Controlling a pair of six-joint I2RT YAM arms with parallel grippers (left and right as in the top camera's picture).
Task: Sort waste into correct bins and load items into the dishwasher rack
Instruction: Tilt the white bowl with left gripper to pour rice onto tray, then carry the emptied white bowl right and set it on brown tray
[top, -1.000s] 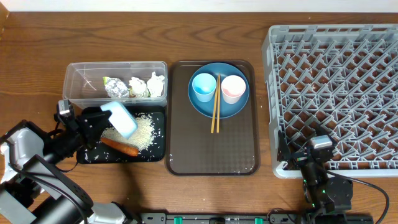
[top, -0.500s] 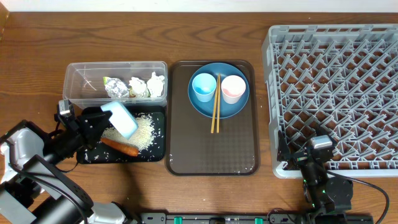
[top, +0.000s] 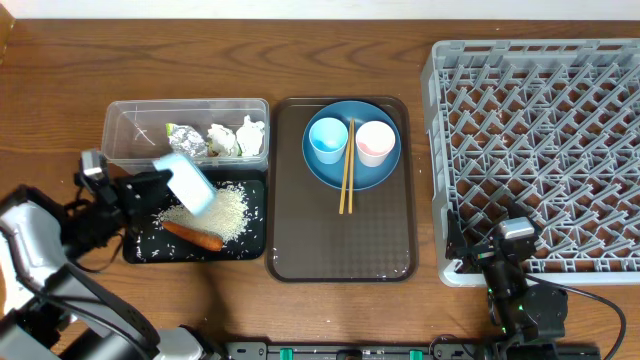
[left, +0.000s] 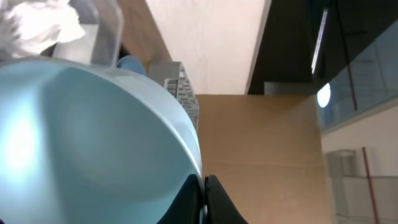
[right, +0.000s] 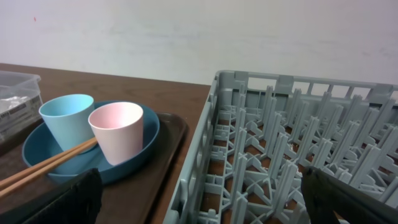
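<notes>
The serving tray's empty near end (top: 308, 248) is to the right of my left gripper in the overhead view, so I will swing over it, turn my fingers down, lower and let go of the bowl (top: 186, 182).
My left gripper (top: 153, 186) is shut on the rim of the light-blue bowl (top: 186, 182), tipped on edge over the black tray (top: 140, 250). Loose rice (top: 228, 208) and a carrot (top: 193, 236) lie in that tray. In the left wrist view the bowl's light-blue inside (left: 81, 137) fills the lower left of the frame, its rim pinched at the gripper (left: 204, 200). The clear tub (top: 130, 120) holds foil (top: 186, 141) and tissue wads (top: 250, 135). A dark-blue plate (top: 372, 176) carries a blue cup (top: 327, 139), a pink cup (top: 375, 143) and chopsticks (top: 346, 170). My right gripper (right: 199, 205) stands open at the grey rack's (top: 540, 150) near-left corner.
The plate sits on a brown serving tray (top: 340, 245) between the bins and the rack. In the right wrist view the rack wall (right: 211, 143) rises just ahead, with the cups (right: 116, 130) to its left. Bare wooden table (top: 60, 90) lies at the far left.
My left gripper and the bowl have shifted a little left and toward the tub, with the bowl tipped steeper. The right arm has not moved.
</notes>
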